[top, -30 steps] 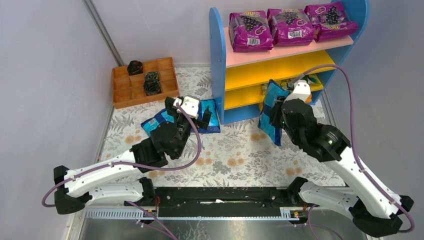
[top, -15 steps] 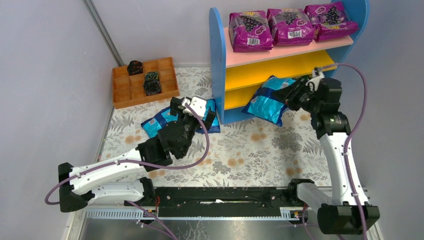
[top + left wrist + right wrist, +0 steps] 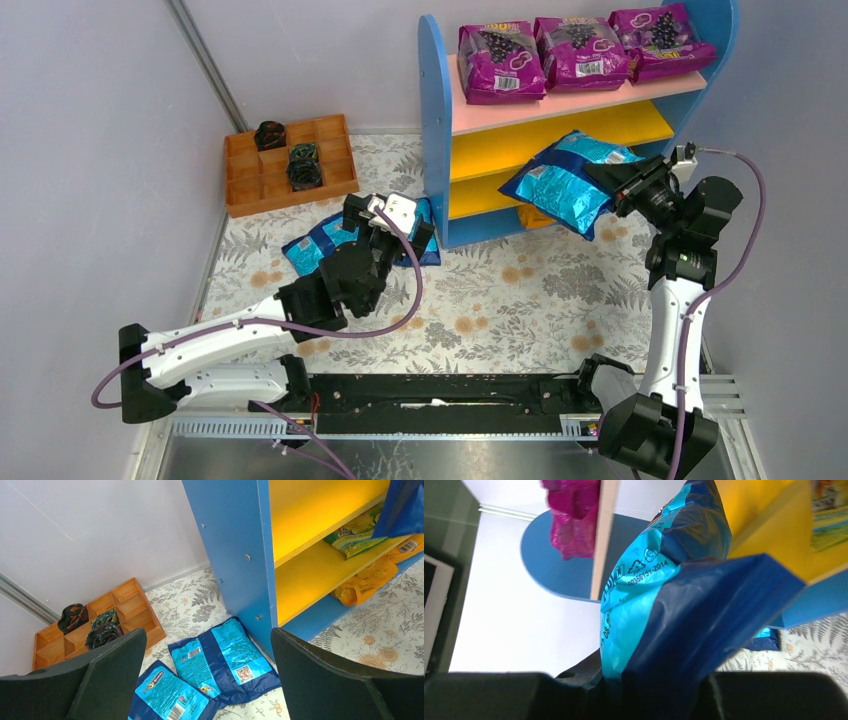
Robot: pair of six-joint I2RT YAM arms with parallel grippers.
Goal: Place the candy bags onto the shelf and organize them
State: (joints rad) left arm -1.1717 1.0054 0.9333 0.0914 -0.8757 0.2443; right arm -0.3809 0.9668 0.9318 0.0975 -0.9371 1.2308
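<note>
The right gripper brings the bag outward and to the right in the top view next, onto the yellow board under the pink one (image 3: 746, 505), since it shows bare.
The shelf (image 3: 432, 120) has blue side panels, a pink top board and yellow boards below. My right gripper (image 3: 625, 180) is shut on a shiny blue candy bag (image 3: 568, 185) and holds it tilted in front of the middle yellow tier; the bag fills the right wrist view (image 3: 674, 590). My left gripper (image 3: 395, 222) is open and empty above blue candy bags (image 3: 318, 247) lying on the mat beside the shelf's left panel. The left wrist view shows two of them (image 3: 192, 662). Green-yellow (image 3: 357, 532) and orange bags (image 3: 365, 580) lie on the lower tiers.
Three purple grape-print bags (image 3: 500, 62) lie on the pink board. An orange compartmented tray (image 3: 245, 175) with dark items stands at the back left. Walls close in on the left and right of the flowered mat (image 3: 500, 300).
My right arm has swung up and right, lifting the blue bag from low in front of the shelf up to the middle tier. The left gripper has barely moved.
</note>
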